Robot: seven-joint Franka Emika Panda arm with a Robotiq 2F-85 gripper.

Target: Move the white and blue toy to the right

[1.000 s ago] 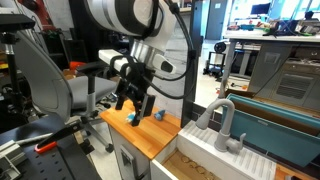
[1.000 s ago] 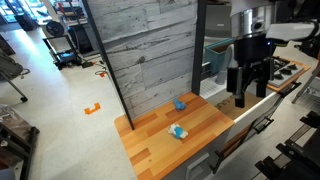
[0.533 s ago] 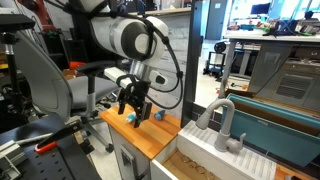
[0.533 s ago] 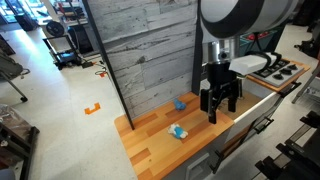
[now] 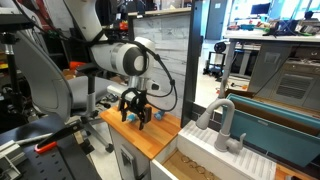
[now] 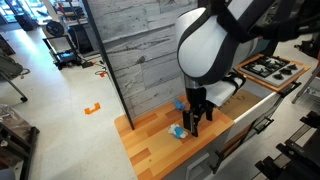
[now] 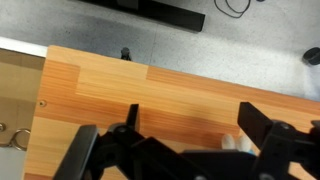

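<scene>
My gripper shifts toward the right in the wrist view next and lowers over the white and blue toy (image 6: 177,131) (image 7: 236,146), since it lies below, close by one finger.
The white and blue toy (image 6: 177,131) is a tiny pale lump on the wooden counter (image 6: 150,145). It also shows in an exterior view (image 5: 128,117) and as white lumps in the wrist view (image 7: 232,143). My gripper (image 6: 191,131) is open and low over the counter, right beside the toy. In the wrist view the gripper (image 7: 192,125) has its fingers spread, and the toy lies between them, close to the right finger. A darker blue toy (image 6: 180,103) sits nearer the wall panel and also shows in an exterior view (image 5: 157,114).
A grey plank wall panel (image 6: 150,45) stands behind the counter. A sink with a faucet (image 5: 225,125) adjoins the counter on one side. A stove top (image 6: 265,68) lies beyond it. The counter's edge drops to the floor near the toy.
The arm has swung across and come down from above the counter's end to the white and blue toy. The gripper stayed open. Neither toy has moved.
</scene>
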